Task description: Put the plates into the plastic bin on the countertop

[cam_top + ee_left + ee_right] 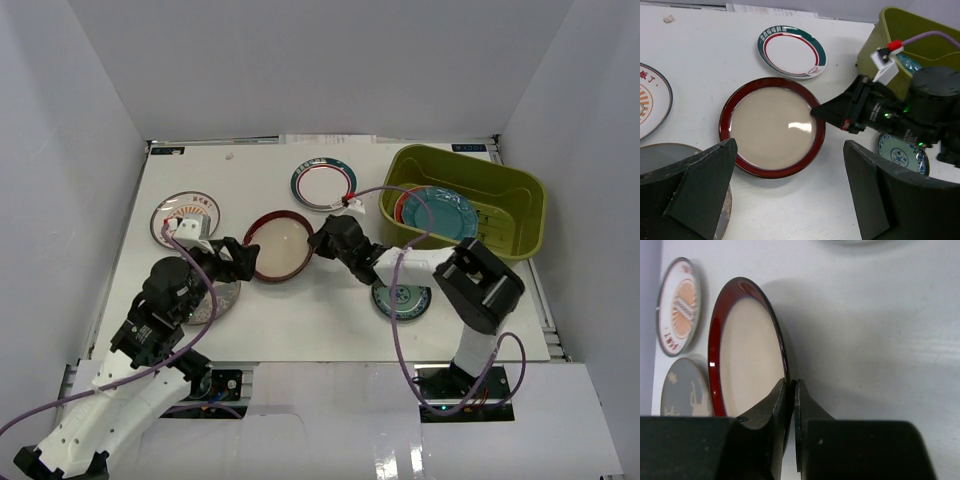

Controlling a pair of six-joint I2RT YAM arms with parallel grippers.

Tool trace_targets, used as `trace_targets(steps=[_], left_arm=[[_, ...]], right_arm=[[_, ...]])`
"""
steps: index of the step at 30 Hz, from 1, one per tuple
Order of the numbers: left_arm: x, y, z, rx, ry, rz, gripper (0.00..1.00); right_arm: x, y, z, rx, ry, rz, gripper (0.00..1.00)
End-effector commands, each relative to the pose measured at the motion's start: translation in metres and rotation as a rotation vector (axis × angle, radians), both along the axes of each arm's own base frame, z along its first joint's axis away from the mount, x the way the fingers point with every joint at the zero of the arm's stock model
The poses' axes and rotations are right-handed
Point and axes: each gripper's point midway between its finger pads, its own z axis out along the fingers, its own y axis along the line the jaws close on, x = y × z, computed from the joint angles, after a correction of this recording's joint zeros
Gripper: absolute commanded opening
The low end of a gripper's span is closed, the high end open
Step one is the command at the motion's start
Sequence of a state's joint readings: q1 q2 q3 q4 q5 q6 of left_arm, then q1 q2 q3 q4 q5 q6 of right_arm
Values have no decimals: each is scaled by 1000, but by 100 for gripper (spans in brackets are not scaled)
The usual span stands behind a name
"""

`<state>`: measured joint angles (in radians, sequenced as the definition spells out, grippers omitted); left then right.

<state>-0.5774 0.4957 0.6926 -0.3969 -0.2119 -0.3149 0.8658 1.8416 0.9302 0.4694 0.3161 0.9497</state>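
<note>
The teal plate (445, 212) sits in the bin with sides, to the right of the robot's right gripper in the top view. The right gripper will lift over the bin's side, lower there and let go.
The red-rimmed cream plate (279, 246) is held above mid-countertop (330, 320). My right gripper (318, 243) is shut on its right rim; the right wrist view shows both fingers (775, 405) pinching the rim of the plate (747, 355). My left gripper (238, 260) is open and empty at the plate's left edge; in the left wrist view it (790, 147) frames the plate (772, 125). The olive-green bin (470, 160) at the right holds a scalloped teal plate (445, 212) over a red one (403, 208).
An orange sunburst plate (180, 215) lies at the left and a grey plate (222, 298) sits partly under my left arm. A green-rimmed white plate (324, 184) lies at the back. A small blue-green plate (402, 299) is under my right arm. Pale walls enclose the countertop.
</note>
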Motion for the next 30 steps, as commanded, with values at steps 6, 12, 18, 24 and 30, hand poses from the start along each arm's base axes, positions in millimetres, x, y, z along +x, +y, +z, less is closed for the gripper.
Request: trace_targets(steps=[6, 12, 18, 24, 30], left_arm=[[-5, 1, 8, -32, -41, -15, 98], [-8, -12, 6, -33, -23, -87, 98], [-12, -12, 10, -45, -40, -101, 98], [-14, -13, 11, -47, -42, -112, 98], [-15, -13, 13, -51, -50, -118, 98]], right_arm=[[11, -77, 266, 150, -558, -79, 8], [32, -224, 287, 62, -562, -244, 8], [46, -349, 266, -62, -487, -443, 8], [58, -394, 225, -85, -382, -555, 8], [69, -408, 164, -105, -229, -589, 8]])
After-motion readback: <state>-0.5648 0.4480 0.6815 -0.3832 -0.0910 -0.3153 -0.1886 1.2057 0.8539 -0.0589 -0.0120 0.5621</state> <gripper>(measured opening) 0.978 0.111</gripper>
